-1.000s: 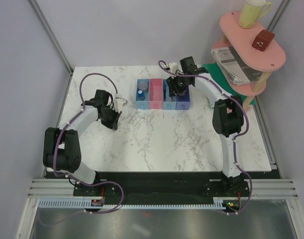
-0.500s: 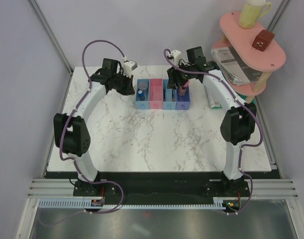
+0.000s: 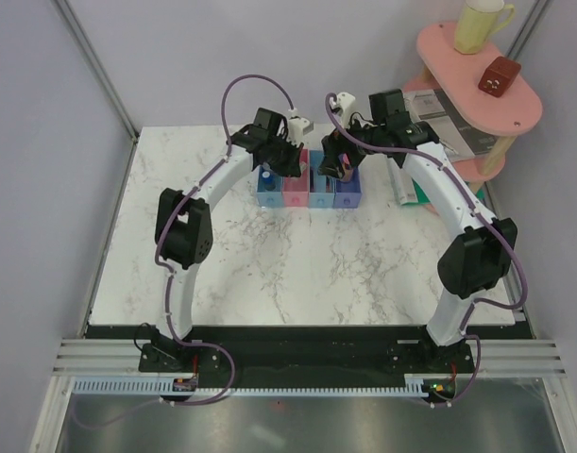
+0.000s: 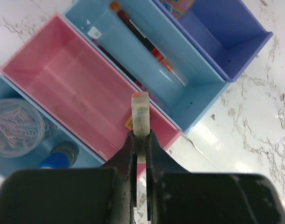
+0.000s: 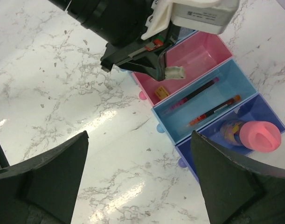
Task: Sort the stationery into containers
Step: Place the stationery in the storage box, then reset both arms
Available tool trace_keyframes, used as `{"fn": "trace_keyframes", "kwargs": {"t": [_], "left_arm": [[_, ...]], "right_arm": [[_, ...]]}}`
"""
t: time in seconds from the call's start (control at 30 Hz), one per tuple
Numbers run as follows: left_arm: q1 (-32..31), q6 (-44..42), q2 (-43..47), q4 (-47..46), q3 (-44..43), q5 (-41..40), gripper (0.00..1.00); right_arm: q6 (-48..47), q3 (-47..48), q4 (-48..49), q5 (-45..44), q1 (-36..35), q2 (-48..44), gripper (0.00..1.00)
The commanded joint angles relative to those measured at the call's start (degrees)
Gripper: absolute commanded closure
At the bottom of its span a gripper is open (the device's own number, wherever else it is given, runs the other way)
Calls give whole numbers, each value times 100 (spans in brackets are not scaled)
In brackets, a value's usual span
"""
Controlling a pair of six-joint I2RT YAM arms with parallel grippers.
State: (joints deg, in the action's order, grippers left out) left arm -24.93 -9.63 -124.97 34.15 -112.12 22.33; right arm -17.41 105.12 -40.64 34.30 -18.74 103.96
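Observation:
The pink bin's bottom holds only a small orange piece, so I need to move my left gripper down into the pink bin (image 4: 102, 105) and release the short pale stick (image 4: 141, 112) there.
The containers, four joined bins, stand at the back of the table: blue (image 3: 268, 192), pink (image 4: 72, 84), light blue (image 4: 179, 70) and purple-blue (image 4: 226, 32). My left gripper (image 4: 141, 136) is shut on a short pale stick (image 4: 141, 112) and hangs over the pink bin's near end. A thin red pen (image 5: 215, 109) and a dark red pen (image 5: 194, 94) lie in the light blue bin. The pink-capped tube (image 5: 260, 135) lies in the purple-blue bin. My right gripper (image 5: 137, 179) is open and empty above the table in front of the bins.
The blue bin holds a clear round tub of paper clips (image 4: 16, 127) and a blue cylinder (image 4: 58, 156). A small orange piece (image 5: 162, 92) lies in the pink bin. A pink shelf (image 3: 458, 47) at the back right carries a yellow mug (image 3: 482, 24), a brown box (image 3: 499, 75) and a newspaper (image 3: 449, 118).
My left arm swung from the left of the table to the bins, carrying the stick. My right gripper opened, let go of the pink-capped tube into the purple-blue bin and rose.

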Motion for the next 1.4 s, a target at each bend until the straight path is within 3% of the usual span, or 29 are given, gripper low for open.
{"fn": "trace_keyframes", "kwargs": {"t": [0.0,0.33,0.57,0.73,0.97,1.17,1.37], "left_arm": [[-73,110,-290,-119,-486,-281,98],[-170,-83,-748,-189,-610,-1045,98],[-188,-162,-705,-207,-636,-1046,42],[-179,-145,-389,-198,-479,-932,16],[-179,-74,753,-119,31,-529,6],[-170,-293,2483,170,699,-37,5],[-48,-716,4444,443,2034,-123,0]], "right_arm": [[-87,-167,153,94,2,-429,2],[-8,-71,162,111,46,-570,2],[-61,-167,153,6,55,-667,2],[-17,-369,197,-12,116,-886,2],[106,-835,329,-555,222,-1422,2],[71,-1221,320,-1057,292,-2063,2],[-17,-2020,276,-1619,301,-3107,2]]}}
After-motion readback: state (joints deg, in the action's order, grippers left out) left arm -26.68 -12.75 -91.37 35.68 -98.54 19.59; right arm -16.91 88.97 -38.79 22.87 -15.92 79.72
